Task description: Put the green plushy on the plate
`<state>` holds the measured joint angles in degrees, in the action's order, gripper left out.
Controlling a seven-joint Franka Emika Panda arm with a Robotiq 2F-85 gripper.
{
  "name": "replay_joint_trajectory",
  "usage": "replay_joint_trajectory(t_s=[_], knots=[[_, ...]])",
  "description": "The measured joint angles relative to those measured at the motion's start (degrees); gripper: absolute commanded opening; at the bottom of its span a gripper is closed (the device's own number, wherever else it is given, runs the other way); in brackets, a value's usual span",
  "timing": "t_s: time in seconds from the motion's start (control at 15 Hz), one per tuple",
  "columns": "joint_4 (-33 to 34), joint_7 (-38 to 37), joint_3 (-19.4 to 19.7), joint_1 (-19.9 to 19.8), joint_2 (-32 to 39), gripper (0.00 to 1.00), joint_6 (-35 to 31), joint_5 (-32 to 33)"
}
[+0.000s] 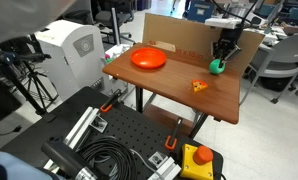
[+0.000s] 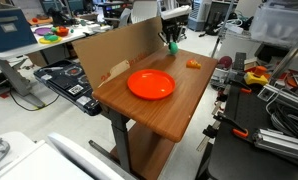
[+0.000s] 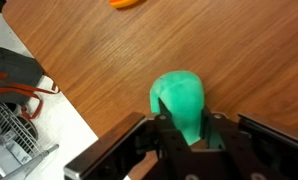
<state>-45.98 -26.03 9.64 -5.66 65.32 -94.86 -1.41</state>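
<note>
My gripper rises next, carries the plushy across and lowers to release it on the plate's nearer side [image 1: 156, 58], as the plate is empty at the table's other end.
The green plushy [image 3: 181, 100] is a small round soft toy on the wooden table, at its far corner next to the cardboard wall. It also shows in both exterior views [image 1: 218, 68] [image 2: 174, 46]. My gripper [image 3: 185, 128] is down over it, with both fingers pressed against its sides [image 1: 223, 52] [image 2: 172, 38]. The plushy still seems to rest on the table. The plate [image 1: 148, 59] is a flat glossy orange-red dish on the other half of the table [image 2: 151, 84], well away from the gripper.
A small orange-yellow wedge toy [image 1: 198, 87] lies between the plushy and the table edge [image 2: 192, 64] [image 3: 129, 3]. A cardboard wall [image 1: 179, 36] stands along the table's back [image 2: 114, 50]. Desks, chairs and equipment surround the wooden table [image 1: 169, 88].
</note>
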Motion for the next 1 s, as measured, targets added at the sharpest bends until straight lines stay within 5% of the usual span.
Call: replay_joint_trajectory(t_s=[0.33, 1.0], knots=[[-4.4, 6.9, -2.9, 4.0, -7.2, 0.05, -6.8, 0.0], [-31.3, 18.8, -9.8, 11.0, -23.4, 0.05, -12.0, 0.0]])
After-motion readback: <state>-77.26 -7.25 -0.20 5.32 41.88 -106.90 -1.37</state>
